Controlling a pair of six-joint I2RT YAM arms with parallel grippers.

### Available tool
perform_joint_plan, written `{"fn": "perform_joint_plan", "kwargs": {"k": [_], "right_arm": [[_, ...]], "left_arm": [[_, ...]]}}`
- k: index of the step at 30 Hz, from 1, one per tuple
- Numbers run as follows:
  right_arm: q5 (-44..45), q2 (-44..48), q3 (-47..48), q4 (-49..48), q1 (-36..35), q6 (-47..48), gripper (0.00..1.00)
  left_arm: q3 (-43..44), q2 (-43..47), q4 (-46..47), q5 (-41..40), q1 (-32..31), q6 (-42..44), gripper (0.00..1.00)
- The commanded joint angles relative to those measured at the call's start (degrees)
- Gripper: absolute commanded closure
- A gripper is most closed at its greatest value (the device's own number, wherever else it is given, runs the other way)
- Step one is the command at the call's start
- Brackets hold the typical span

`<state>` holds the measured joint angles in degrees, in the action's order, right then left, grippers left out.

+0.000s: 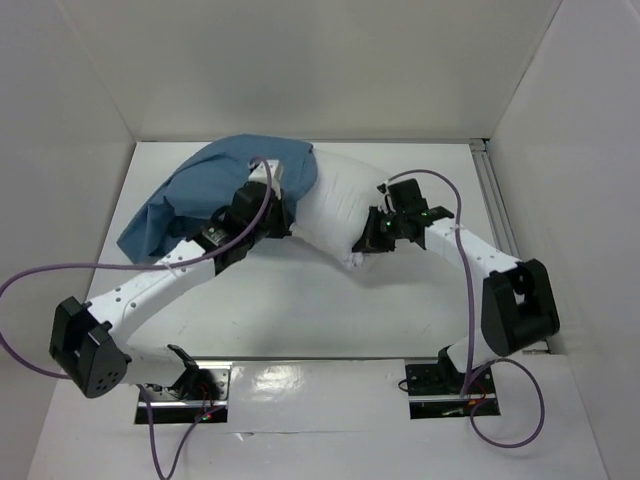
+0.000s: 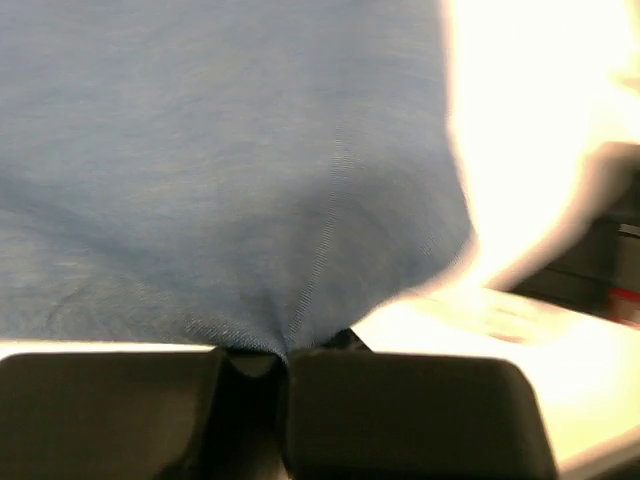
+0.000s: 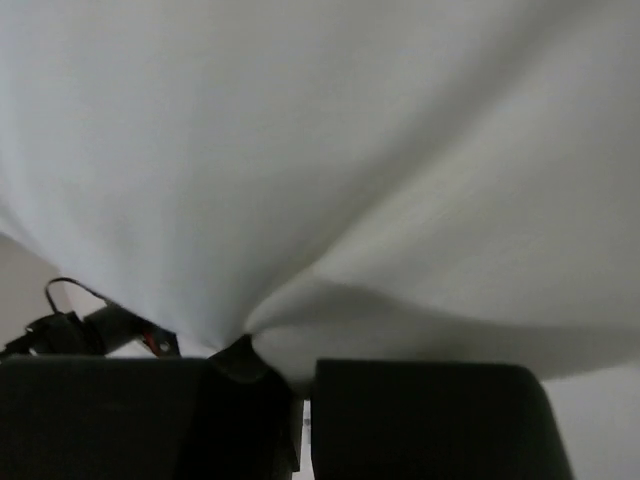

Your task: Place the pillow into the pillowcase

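Observation:
The pillowcase (image 1: 200, 195) covers only one end, so my left gripper next goes toward the right in the top view, then outward, over the pillow's bare part (image 1: 340, 187) and releases.
The white pillow (image 1: 340, 205) lies at the back middle of the table, its left end inside the blue pillowcase (image 1: 200, 195), which trails limp to the left. My left gripper (image 1: 268, 212) is shut on the pillowcase at its open edge over the pillow. In the left wrist view the blue cloth (image 2: 230, 180) fills the upper left of the frame and puckers into the closed jaws of my left gripper (image 2: 285, 352). My right gripper (image 1: 372, 235) is shut on the pillow's near right side. The right wrist view shows white fabric (image 3: 330, 150) pinched into my right gripper (image 3: 295, 372).
White walls close in the table on the left, back and right. A metal rail (image 1: 497, 205) runs along the table's right edge. Purple cables (image 1: 40, 275) loop off both arms. Bare table (image 1: 300, 300) lies in front of the pillow.

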<state>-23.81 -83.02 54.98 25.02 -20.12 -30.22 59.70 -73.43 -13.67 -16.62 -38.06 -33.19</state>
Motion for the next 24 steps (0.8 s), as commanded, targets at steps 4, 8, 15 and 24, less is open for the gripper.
{"fn": "perform_joint_plan", "kwargs": {"k": [4, 8, 15, 24], "right_arm": [[-7.1, -7.5, 15.0, -17.6, -3.0, -4.1, 1.00], [-4.3, -5.1, 13.8, -16.3, -3.0, -3.5, 1.00], [-5.4, -2.4, 10.8, -19.4, -2.5, -6.4, 1.00], [0.1, 5.5, 15.0, -6.1, 1.7, -0.5, 1.00]], "left_arm": [[26.9, -11.9, 2.1, 21.5, -3.2, 2.9, 1.00], [32.4, -14.1, -5.5, 15.1, -2.7, 4.3, 1.00], [36.6, -14.6, -7.9, 16.7, -2.5, 5.7, 1.00], [47.3, -18.1, -20.0, 12.9, 7.9, 8.5, 1.00]]}}
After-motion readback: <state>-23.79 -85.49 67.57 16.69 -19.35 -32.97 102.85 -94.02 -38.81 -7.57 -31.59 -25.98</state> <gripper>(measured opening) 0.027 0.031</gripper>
